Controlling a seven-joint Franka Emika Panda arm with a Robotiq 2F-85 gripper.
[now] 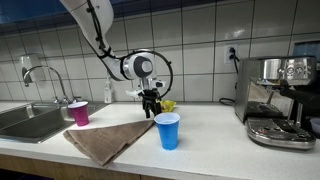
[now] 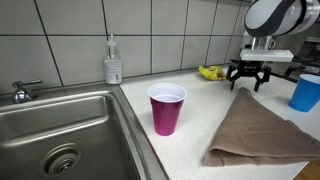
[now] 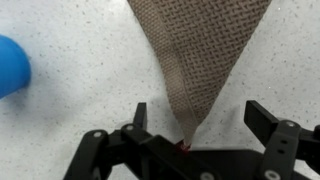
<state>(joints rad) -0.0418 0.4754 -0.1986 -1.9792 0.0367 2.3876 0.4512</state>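
Observation:
I will next move my gripper slightly away from the cloth's wide part toward its pointed far tip (image 1: 152, 122) (image 3: 189, 122) and close there, because the tip reaches in past my spread fingers.
My gripper (image 1: 150, 107) hangs open just above the far corner of a brown cloth (image 1: 108, 137) that lies flat on the white counter. In the wrist view the cloth's pointed corner (image 3: 195, 60) lies between my two spread fingers (image 3: 200, 120), which grip nothing. In an exterior view the gripper (image 2: 249, 80) sits over the cloth's far edge (image 2: 262, 128). A blue cup (image 1: 168, 131) stands upright beside the cloth, to the right of the gripper; it also shows in the wrist view (image 3: 12, 65) and at the frame edge (image 2: 306, 92).
A magenta cup (image 2: 166, 108) stands near the steel sink (image 2: 60, 130) with its tap (image 1: 45, 75). A soap bottle (image 2: 113, 62) and a yellow object (image 2: 211, 72) stand by the tiled wall. An espresso machine (image 1: 280, 100) is at the counter's end.

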